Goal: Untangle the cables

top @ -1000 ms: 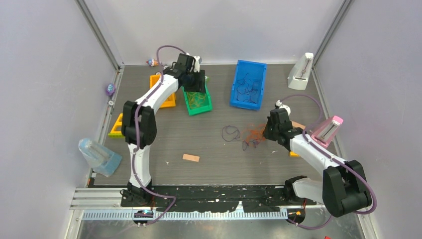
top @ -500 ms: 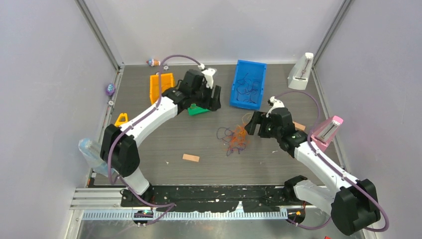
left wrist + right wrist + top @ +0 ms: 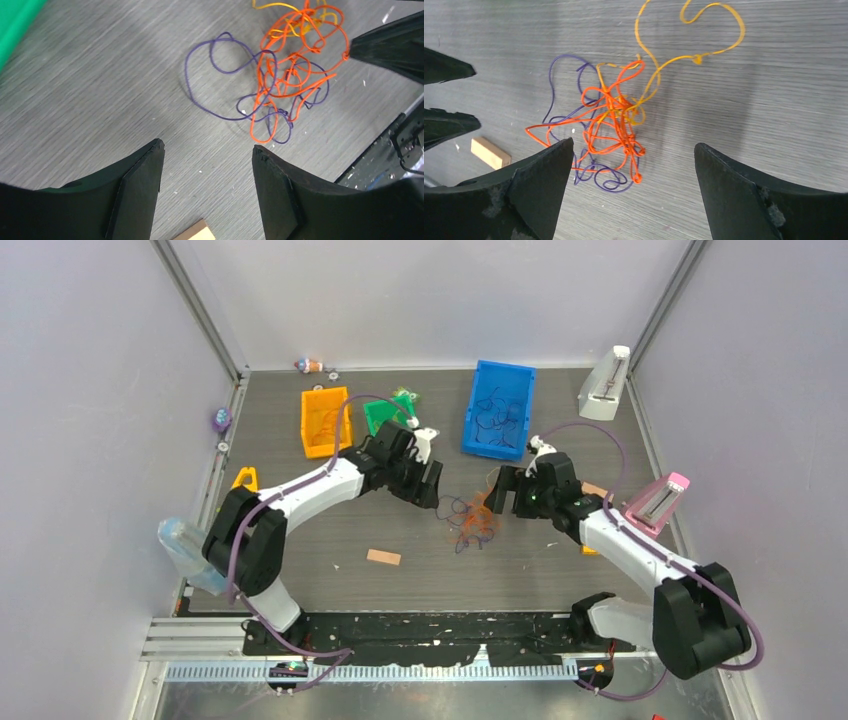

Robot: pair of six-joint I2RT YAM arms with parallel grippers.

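Observation:
The knotted orange cables at the tangle's edge get my right gripper down onto them next, since they bunch there in line with the gap between its open fingers.
The cables (image 3: 472, 520) lie in one loose tangle of orange-red, yellow and dark purple strands on the grey table, mid-way between both arms. In the left wrist view the cables (image 3: 280, 85) sit ahead of my left gripper (image 3: 207, 146), which is open with only bare table between its fingers. From above, the left gripper (image 3: 428, 488) hovers just left of the tangle. My right gripper (image 3: 633, 144) is wide open over the cables (image 3: 611, 120), touching none of them. In the top view the right gripper (image 3: 500, 495) is just right of the tangle.
A blue bin (image 3: 498, 408) holding dark strands stands at the back, with an orange bin (image 3: 325, 422) and a green bin (image 3: 385, 412) to its left. A small wooden block (image 3: 383, 557) lies near the front. A pink-topped stand (image 3: 655, 502) is on the right.
The left arm swung from the green bin at the back down to the tangle. The right gripper opened wide and moved left; the tangle shifted slightly left.

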